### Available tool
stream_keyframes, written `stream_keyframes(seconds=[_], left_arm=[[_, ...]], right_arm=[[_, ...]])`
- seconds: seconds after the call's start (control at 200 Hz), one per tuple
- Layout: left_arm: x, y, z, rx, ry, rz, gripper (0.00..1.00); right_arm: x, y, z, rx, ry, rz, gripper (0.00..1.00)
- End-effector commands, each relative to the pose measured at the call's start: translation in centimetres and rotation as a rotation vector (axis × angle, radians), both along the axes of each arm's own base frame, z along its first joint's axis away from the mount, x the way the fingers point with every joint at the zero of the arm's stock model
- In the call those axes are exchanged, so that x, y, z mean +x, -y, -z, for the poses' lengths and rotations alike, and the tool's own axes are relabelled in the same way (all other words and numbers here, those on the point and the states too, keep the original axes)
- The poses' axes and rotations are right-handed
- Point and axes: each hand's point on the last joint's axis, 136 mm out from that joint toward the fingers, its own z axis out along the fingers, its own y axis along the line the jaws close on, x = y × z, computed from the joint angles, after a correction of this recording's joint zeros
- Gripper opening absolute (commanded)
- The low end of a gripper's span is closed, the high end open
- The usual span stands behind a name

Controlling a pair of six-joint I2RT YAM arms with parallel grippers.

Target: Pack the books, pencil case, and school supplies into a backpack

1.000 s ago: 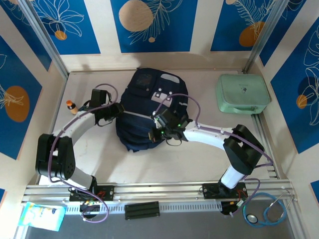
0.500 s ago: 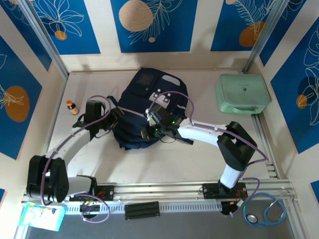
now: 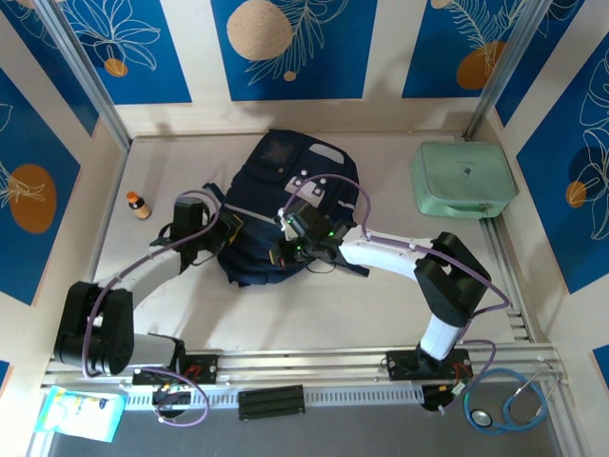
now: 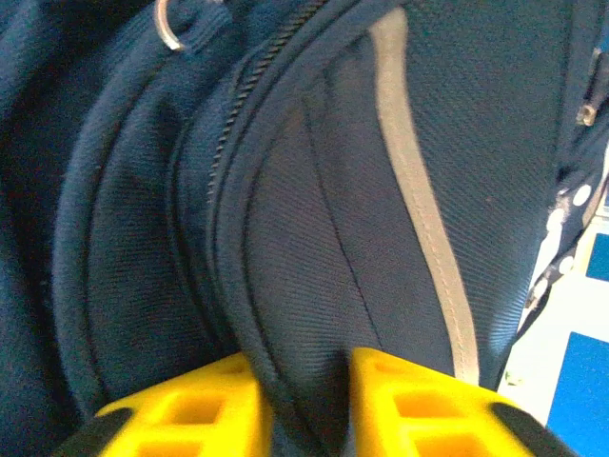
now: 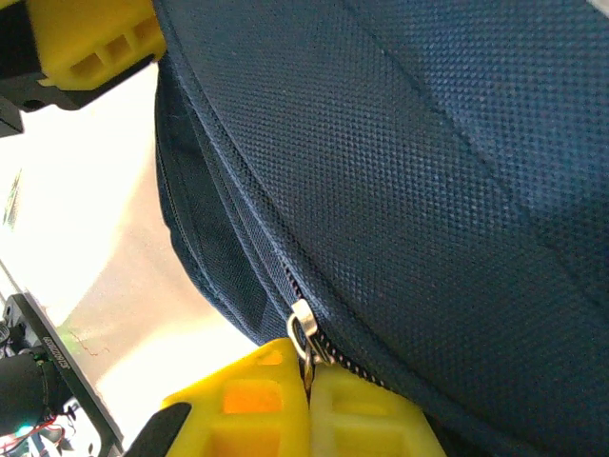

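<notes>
My right gripper draws outward along the zip seam to the backpack's side facing the mint-green case next, before release. The zip pull is still at the backpack's near edge.
The navy-blue backpack (image 3: pixel 285 205) lies in the middle of the table, its pale stripe (image 4: pixel 419 200) running across the front panel. At its left side my left gripper (image 3: pixel 217 228) pinches a fold of the fabric (image 4: pixel 304 314) beside the zip seam, between yellow fingers (image 4: pixel 205 409). My right gripper (image 3: pixel 285 250) sits at the near edge of the bag. It is shut on the metal zipper pull (image 5: pixel 303 333), and its fingertips (image 5: pixel 257 400) press together. The books, pencil case and school supplies are hidden.
A mint-green rounded case (image 3: pixel 463 179) stands at the back right. A small orange-capped bottle (image 3: pixel 139 205) stands at the left, near my left arm. A stethoscope (image 3: pixel 509 405) lies beyond the near rail at the right.
My left gripper let go, opened and drew back left, then returned and closed on the backpack's left side. My right gripper pulled the zipper pull a little left, then held still.
</notes>
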Motion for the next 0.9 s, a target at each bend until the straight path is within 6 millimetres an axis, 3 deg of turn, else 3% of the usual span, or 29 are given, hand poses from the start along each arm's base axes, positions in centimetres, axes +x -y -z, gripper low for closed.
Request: stream_keyframes(seconds=[0.0, 0.21, 0.355, 0.495, 0.66, 0.895], left_arm=[[0.7, 1.2, -0.9, -0.022, 0.045, 0.030, 0.16], [0.6, 0.5, -1.4, 0.063, 0.052, 0.051, 0.00], [0.6, 0.4, -1.7, 0.102, 0.056, 0.081, 0.00], [0.4, 0.9, -1.5, 0.124, 0.042, 0.142, 0.00], [0.0, 1.3, -0.9, 0.136, 0.028, 0.200, 0.00], [0.2, 2.8, -1.7, 0.149, 0.043, 0.305, 0.00]], right_arm=[[-0.2, -0.6, -1.1, 0.027, 0.018, -0.031, 0.00], [0.2, 4.2, 0.8, -0.100, 0.034, 0.050, 0.00], [1.1, 8.0, 1.3, -0.201, 0.072, 0.073, 0.00], [3.3, 11.2, 0.6, -0.230, 0.098, 0.146, 0.00], [6.5, 13.6, -0.4, -0.243, 0.078, 0.288, 0.00], [9.7, 14.9, -1.5, -0.176, 0.006, 0.480, 0.00]])
